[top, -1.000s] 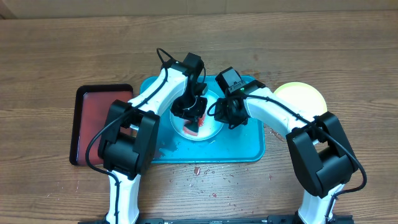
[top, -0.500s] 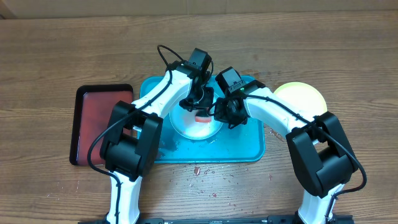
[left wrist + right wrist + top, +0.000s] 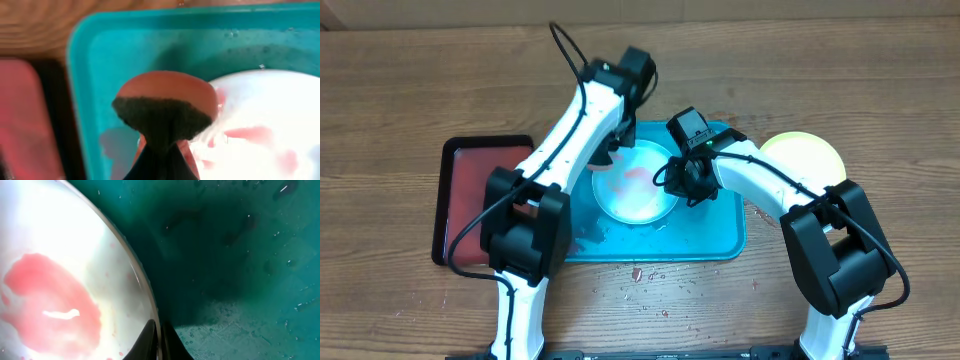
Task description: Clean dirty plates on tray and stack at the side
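Note:
The black tray's red inside lies below, left of my left gripper in the overhead view, so next my left gripper will swing across and down to release the sponge.
A pale round plate with faint red smears lies on the teal tray. My right gripper is shut on its right rim; the right wrist view shows the fingers pinching the rim, with a red smear on the plate and the tray beside it. My left gripper is shut on an orange sponge with a dark scouring face, held over the tray's far left part, just left of the plate. A light green plate lies on the table to the right.
A black tray with a red inside lies left of the teal tray and shows in the left wrist view. Red crumbs and drops are scattered on the wooden table in front of the tray.
My left gripper has carried the sponge off the plate's middle, back and to the left over the tray. The plate's face is now uncovered. The right arm has not moved.

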{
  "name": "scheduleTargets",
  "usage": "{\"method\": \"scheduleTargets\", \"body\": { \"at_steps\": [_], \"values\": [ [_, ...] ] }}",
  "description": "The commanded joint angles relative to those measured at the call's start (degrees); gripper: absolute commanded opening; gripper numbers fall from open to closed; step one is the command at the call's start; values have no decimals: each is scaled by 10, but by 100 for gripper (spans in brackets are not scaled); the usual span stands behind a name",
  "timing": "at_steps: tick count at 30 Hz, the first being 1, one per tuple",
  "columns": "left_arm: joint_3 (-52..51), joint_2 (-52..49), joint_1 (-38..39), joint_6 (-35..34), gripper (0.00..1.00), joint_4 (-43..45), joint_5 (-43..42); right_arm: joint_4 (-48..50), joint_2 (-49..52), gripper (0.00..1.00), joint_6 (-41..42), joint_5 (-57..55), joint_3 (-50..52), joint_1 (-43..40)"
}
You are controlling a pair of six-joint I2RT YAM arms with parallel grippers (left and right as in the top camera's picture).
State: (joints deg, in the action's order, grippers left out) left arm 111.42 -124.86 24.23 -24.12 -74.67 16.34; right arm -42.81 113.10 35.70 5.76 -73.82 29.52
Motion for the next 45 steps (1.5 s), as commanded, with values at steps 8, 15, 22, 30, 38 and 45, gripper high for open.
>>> {"method": "scheduleTargets", "body": {
  "at_steps": [8, 15, 22, 30, 38, 45],
  "values": [
    [215, 18, -90, 108, 4, -191, -123, -71, -57, 4, -46, -27, -17, 5],
    [210, 93, -174, 150, 4, -222, -161, -104, -145, 4, -46, -259, -17, 73],
    [207, 180, -216, 151, 4, -221, -164, -124, -148, 4, -37, -492, -17, 178],
    [102, 266, -254, 151, 4, -221, -157, -122, -148, 4, -10, -744, -17, 267],
    [-17, 299, -328, 150, 4, -169, -177, -119, -148, 4, -10, -915, -17, 302],
    [-86, 299, -344, 149, 4, -126, -189, -116, -148, 4, -14, -959, -17, 328]
  ]
}}
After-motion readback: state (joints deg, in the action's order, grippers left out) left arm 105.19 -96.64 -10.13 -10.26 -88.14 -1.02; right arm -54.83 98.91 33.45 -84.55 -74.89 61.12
